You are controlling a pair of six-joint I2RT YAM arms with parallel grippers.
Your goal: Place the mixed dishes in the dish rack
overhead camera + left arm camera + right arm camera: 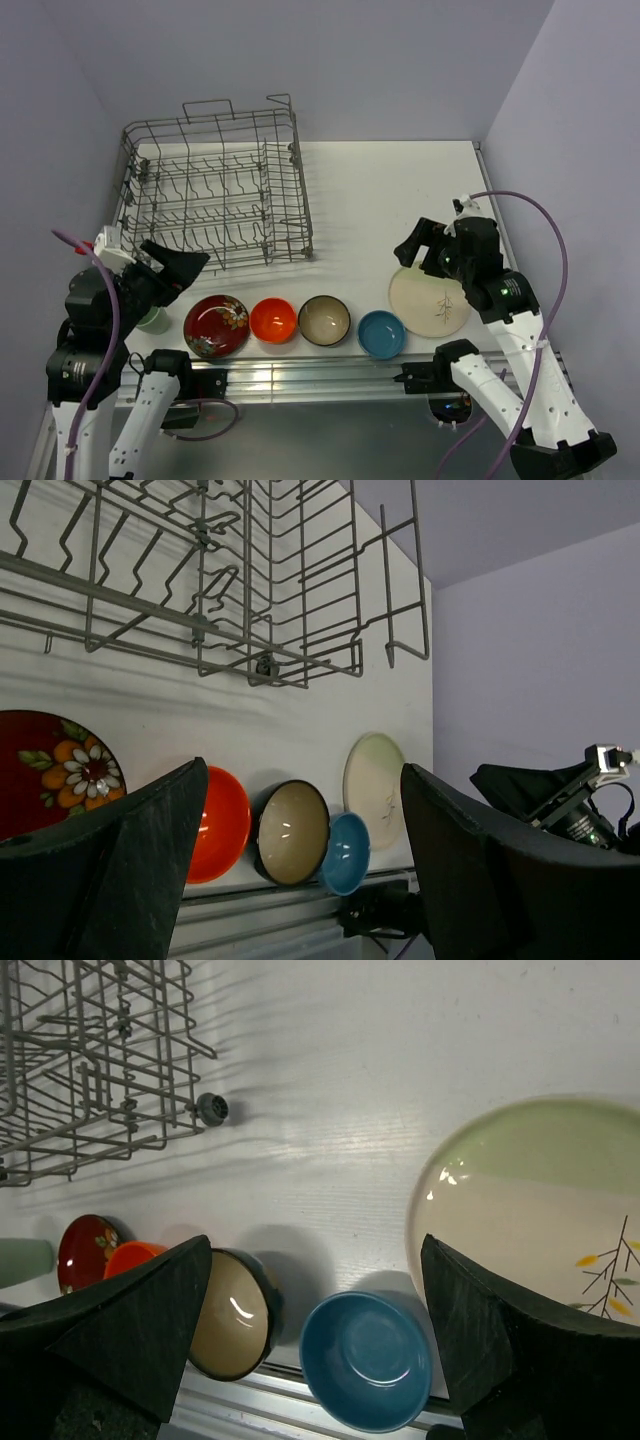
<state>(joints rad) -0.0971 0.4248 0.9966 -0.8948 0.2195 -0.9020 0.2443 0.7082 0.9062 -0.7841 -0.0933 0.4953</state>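
Observation:
The beige bowl's rim point(348, 321) point(267, 1312) facing the blue bowl has a gap that fits one finger, so my right gripper will next lower back and left in the top view onto it.
The grey wire dish rack point(300, 190) stands empty at the back left. Along the front edge sit a pale green cup point(153, 321), a red floral bowl point(216, 326), an orange bowl point(273, 320), a black bowl with a beige inside point(324, 320), a small blue bowl point(381, 334) and a cream plate with a twig motif point(430, 302). My left gripper point(190, 272) hangs open and empty above the cup and the red bowl. My right gripper point(413, 243) is open and empty just behind the plate's far-left rim, looking down on the blue bowl point(365, 1360) and the plate point(530, 1210).
Grey walls close in the table on the left, back and right. A metal rail point(300, 378) runs along the near edge below the dishes. A purple cable point(555, 260) loops from the right arm. White tabletop point(390, 200) lies between rack and right wall.

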